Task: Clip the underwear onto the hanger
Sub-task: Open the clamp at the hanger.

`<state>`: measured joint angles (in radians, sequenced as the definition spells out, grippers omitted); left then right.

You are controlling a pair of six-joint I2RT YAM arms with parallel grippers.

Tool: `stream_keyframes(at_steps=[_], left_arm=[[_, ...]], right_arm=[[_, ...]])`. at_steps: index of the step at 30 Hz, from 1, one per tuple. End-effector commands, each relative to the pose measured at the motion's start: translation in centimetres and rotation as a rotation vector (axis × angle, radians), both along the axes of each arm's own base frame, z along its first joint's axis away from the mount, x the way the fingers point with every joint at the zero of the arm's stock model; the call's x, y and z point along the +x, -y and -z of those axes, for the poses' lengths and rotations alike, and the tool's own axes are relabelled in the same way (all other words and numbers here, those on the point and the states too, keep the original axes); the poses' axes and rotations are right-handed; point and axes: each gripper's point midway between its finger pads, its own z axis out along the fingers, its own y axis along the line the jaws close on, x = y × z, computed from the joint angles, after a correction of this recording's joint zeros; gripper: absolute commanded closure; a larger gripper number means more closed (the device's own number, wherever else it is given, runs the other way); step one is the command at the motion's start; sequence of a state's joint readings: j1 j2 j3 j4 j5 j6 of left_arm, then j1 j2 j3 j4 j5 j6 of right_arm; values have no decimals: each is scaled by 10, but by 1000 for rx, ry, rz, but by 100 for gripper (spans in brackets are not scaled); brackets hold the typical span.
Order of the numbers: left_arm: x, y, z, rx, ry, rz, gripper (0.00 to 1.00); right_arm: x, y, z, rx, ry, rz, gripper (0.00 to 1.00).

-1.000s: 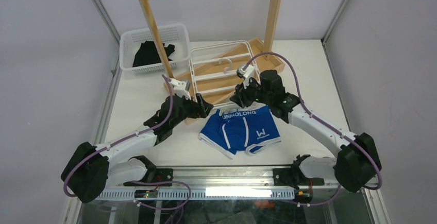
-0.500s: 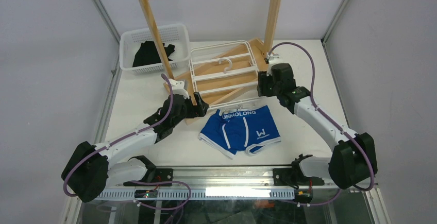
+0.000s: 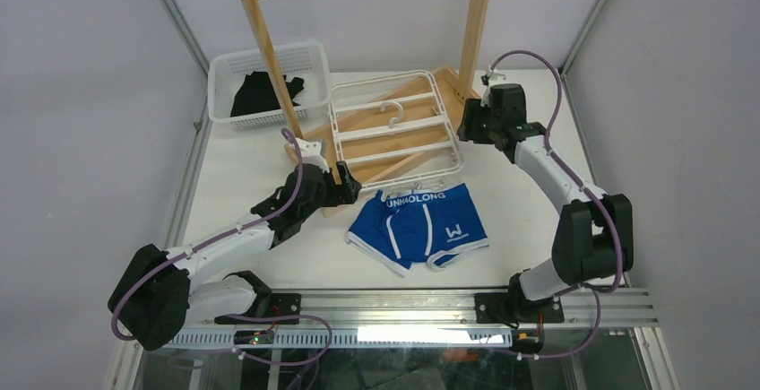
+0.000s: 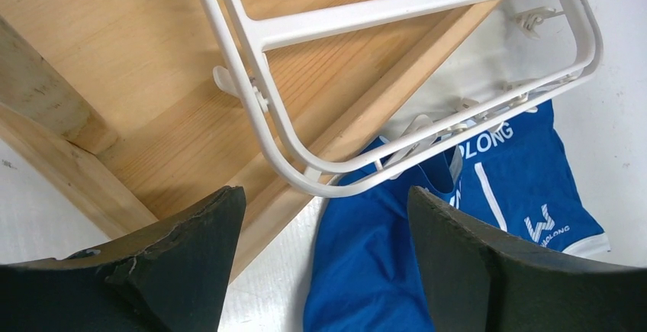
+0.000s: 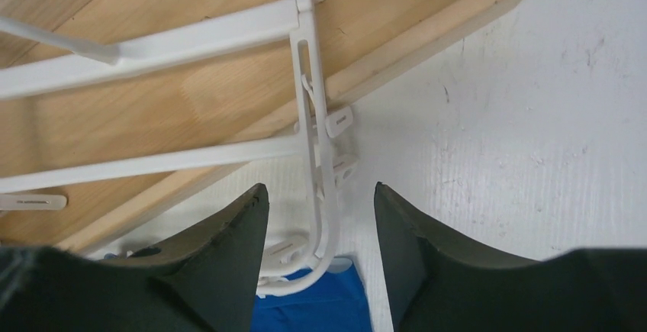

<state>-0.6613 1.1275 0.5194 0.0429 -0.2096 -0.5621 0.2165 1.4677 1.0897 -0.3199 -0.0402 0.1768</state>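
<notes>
I need to lower my right gripper next, fingers astride, to its left in the top view, as the hanger's bar by the middle bar (image 3: 447,126) (image 5: 307,36) is below it there.
The blue underwear (image 3: 417,224) lies flat on the white table, waistband lettering toward the hanger (image 3: 392,126). The white hanger rests tilted on the wooden rack's base, its near rail over the waistband. My left gripper (image 3: 354,188) stands open by the hanger's near left corner. In the left wrist view the left gripper (image 4: 324,217) has blue underwear (image 4: 397,271) and the hanger's rounded corner (image 4: 305,166) beyond its tips. My right gripper (image 3: 466,130) is open at the hanger's right side. In the right wrist view the right gripper (image 5: 320,195) straddles the hanger rail (image 5: 309,80) without touching it.
A white basket (image 3: 224,72) holding a black garment (image 3: 260,92) stands at the back left. The tall wooden rack (image 3: 267,45) rises behind, and its base board (image 3: 363,143) lies under the hanger. Small clips (image 5: 339,122) dangle from the hanger's right rail.
My right arm has swung from over the waistband back and to the right, to the hanger's right side, and its jaws have widened. The left arm has barely moved.
</notes>
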Motion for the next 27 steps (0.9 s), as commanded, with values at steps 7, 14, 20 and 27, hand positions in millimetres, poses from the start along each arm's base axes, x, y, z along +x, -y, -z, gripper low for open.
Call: stream_keyframes(at_steps=[7, 14, 20, 27], left_arm=[[10, 10, -15, 1, 26, 20, 23], [7, 9, -11, 9, 9, 24, 23], [5, 10, -5, 16, -9, 32, 23], [6, 15, 1, 24, -33, 52, 31]], right_arm=[[54, -29, -1, 48, -68, -142, 44], [86, -25, 27, -27, -128, -135, 46], [98, -29, 50, -56, -191, -180, 50], [105, -39, 66, -42, -232, -258, 59]])
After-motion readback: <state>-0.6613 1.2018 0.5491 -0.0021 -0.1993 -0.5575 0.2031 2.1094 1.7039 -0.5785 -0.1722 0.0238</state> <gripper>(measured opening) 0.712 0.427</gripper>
